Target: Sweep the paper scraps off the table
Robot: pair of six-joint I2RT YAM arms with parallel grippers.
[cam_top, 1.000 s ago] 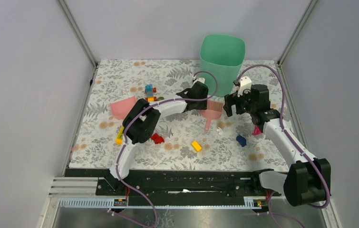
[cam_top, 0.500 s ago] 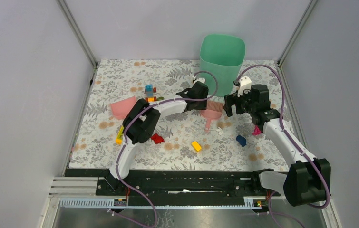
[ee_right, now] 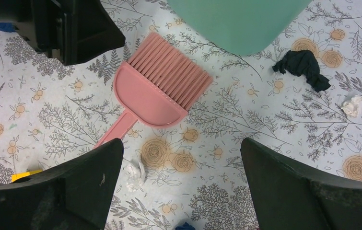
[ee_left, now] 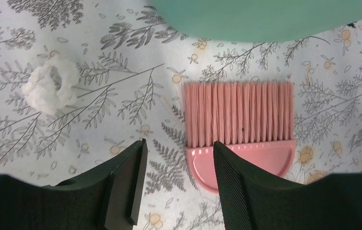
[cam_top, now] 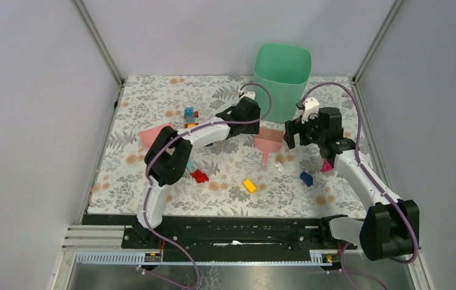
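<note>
The brush's bristled edge (cam_top: 258, 135) (ee_left: 189, 123) facing the crumpled scrap lies below my left gripper, lined up between the open fingers, so the gripper lowers onto it next.
A crumpled white paper scrap (ee_left: 49, 87) lies on the leaf-printed table (cam_top: 153, 96) to the left of the pink brush (ee_left: 240, 124). My left gripper (ee_left: 178, 143) hovers open over bare cover, and its right finger (ee_left: 231, 182) overlaps the brush's near left corner. The brush (cam_top: 267, 139) lies flat in front of the green bin (cam_top: 282, 71). A second paper scrap (ee_right: 134, 175) sits by the brush handle, inside the left finger of my wide-open right gripper (ee_right: 181, 143). A third paper scrap (ee_right: 354, 105) lies further right. Small white scraps (cam_top: 280, 164) show below the brush.
A pink dustpan (cam_top: 151, 136) lies at the left, partly behind the left arm. Coloured bricks are scattered about: yellow (cam_top: 249, 185), red (cam_top: 199, 176), blue (cam_top: 305, 177), and a small stack (cam_top: 189, 115). A black crumpled bit (ee_right: 302, 68) lies beside the bin.
My left gripper has widened and drawn back up and to the left, off the brush, which stays flat on the table. The right arm has not moved.
</note>
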